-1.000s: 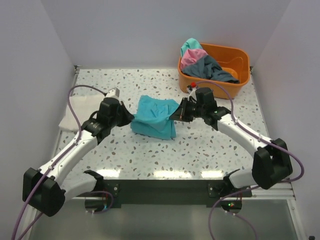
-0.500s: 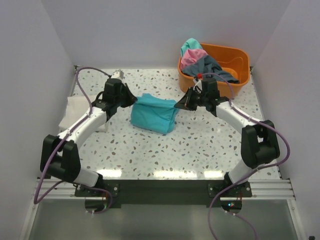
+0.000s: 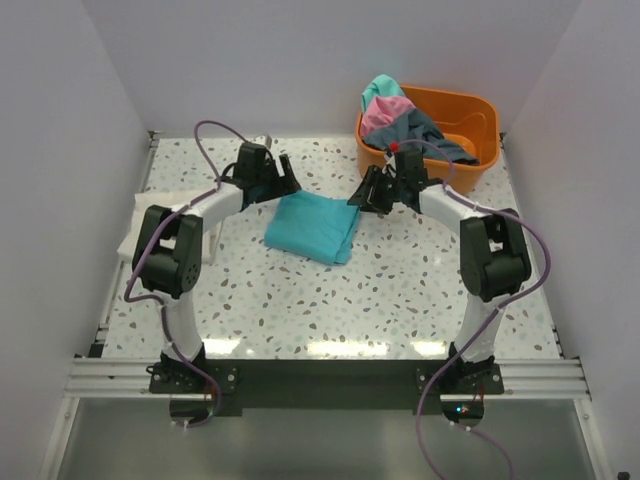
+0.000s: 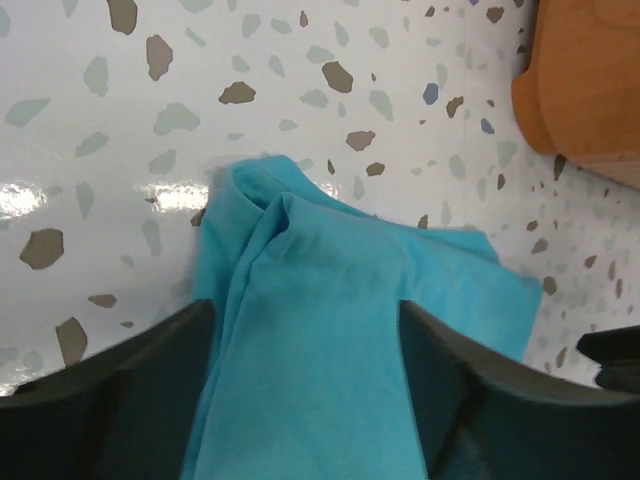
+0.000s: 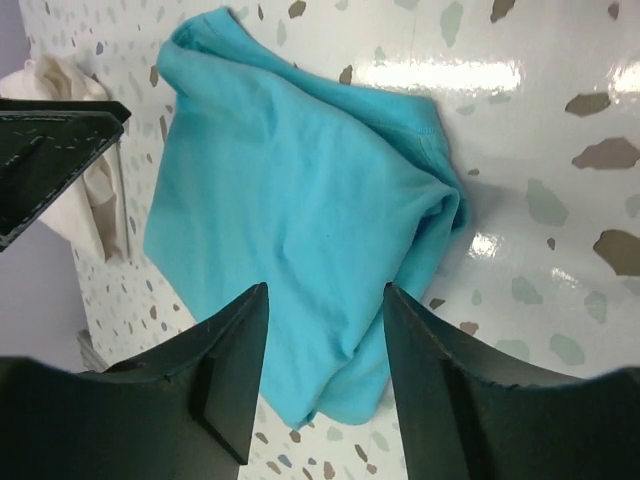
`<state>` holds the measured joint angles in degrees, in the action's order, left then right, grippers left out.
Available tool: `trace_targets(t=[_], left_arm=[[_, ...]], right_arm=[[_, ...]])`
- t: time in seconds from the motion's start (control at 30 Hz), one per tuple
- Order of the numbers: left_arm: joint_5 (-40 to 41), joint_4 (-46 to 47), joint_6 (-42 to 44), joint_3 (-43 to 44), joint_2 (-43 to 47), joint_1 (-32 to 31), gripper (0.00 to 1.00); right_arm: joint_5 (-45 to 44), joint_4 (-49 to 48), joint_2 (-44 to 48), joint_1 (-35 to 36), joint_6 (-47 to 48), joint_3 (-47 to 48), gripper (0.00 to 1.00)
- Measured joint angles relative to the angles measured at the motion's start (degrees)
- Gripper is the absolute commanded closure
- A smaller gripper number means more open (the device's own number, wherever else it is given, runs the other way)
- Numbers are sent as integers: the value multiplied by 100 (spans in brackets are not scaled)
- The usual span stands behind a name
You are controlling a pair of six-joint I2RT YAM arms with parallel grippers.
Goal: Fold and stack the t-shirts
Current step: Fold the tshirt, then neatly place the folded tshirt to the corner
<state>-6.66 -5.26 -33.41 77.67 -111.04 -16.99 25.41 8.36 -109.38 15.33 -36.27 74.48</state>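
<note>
The left gripper moves back from the folded teal t-shirt's far corner next, then down onto the teal t-shirt's side edge facing the cream-white t-shirt [image 3: 142, 226].
A teal t-shirt [image 3: 312, 226] lies folded in a flat rectangle mid-table. My left gripper [image 3: 281, 180] hovers at its back left corner, open. In the left wrist view the teal t-shirt [image 4: 330, 320] fills the gap between the two fingers [image 4: 110, 385], not pinched. My right gripper [image 3: 360, 198] is at the shirt's back right corner, open too. Its wrist view shows the teal t-shirt [image 5: 290, 210] lying flat beyond the spread fingers [image 5: 220, 370]. A cream-white t-shirt [image 3: 142, 226] rests at the table's left edge.
The orange tub [image 3: 478, 112] stands at the back right, close behind my right gripper, and holds teal [image 3: 380, 92], pink [image 3: 386, 116] and dark grey [image 3: 428, 136] shirts. Its corner shows as the orange tub [image 4: 590, 80] in the left wrist view. Walls close in on three sides.
Both grippers swept toward the back of the table with the teal shirt's edge, then opened and let it go. The shirt now lies flatter and neater.
</note>
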Motion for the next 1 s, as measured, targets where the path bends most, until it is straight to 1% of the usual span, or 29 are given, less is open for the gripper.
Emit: trace_targets(t=[0.03, 0.1, 0.13, 0.2, 0.23, 0.27, 0.33, 0.5, 0.7, 0.77, 0.8, 0.83, 0.9, 0.93, 0.97, 1.0], left_arm=[[13, -4, 31, 26, -50, 4, 0], [24, -22, 44, 63, -70, 13, 0], [35, -13, 70, 79, -63, 13, 0], [44, 0, 155, 85, -31, 13, 0], [44, 4, 210, 59, 4, 13, 0], [44, 0, 289, 17, 57, 13, 0], [42, -28, 479, -109, 179, 13, 0], [131, -140, 839, -345, 262, 13, 0], [37, -323, 1078, -584, 175, 7, 0], [28, -345, 1154, -612, 103, -20, 2], [31, -358, 1176, -616, 57, -33, 4], [37, -361, 1200, -616, 4, -59, 11], [83, -365, 1259, -614, -111, -122, 17], [133, -345, 1272, -579, -140, -179, 22], [197, -345, 1305, -564, -166, -225, 24], [308, -352, 1351, -533, -201, -304, 30]], right_arm=[[-50, 85, -22, 7, 39, 107, 41], [-92, 203, -50, 9, 116, 302, 39], [-94, 199, -50, 2, 136, 345, 35], [-90, 188, -42, -11, 160, 350, 34], [-92, 140, -28, -9, 188, 308, 22], [-94, 107, 17, -7, 199, 240, 18], [-114, 144, 214, 9, 229, -13, 1], [-245, 323, 1082, 164, 284, -802, 1], [-409, 472, 2540, 439, 341, -1445, 1], [-525, 503, 3016, 470, 358, -1652, 1], [-610, 564, 3285, 470, 372, -1777, 1], [-695, 619, 3536, 468, 382, -1899, 1], [-868, 796, 4022, 459, 400, -2129, 1], [-990, 894, 4260, 457, 407, -2245, 1], [-1097, 1012, 4505, 457, 413, -2347, 1], [-1198, 1141, 4741, 457, 422, -2446, 1]])
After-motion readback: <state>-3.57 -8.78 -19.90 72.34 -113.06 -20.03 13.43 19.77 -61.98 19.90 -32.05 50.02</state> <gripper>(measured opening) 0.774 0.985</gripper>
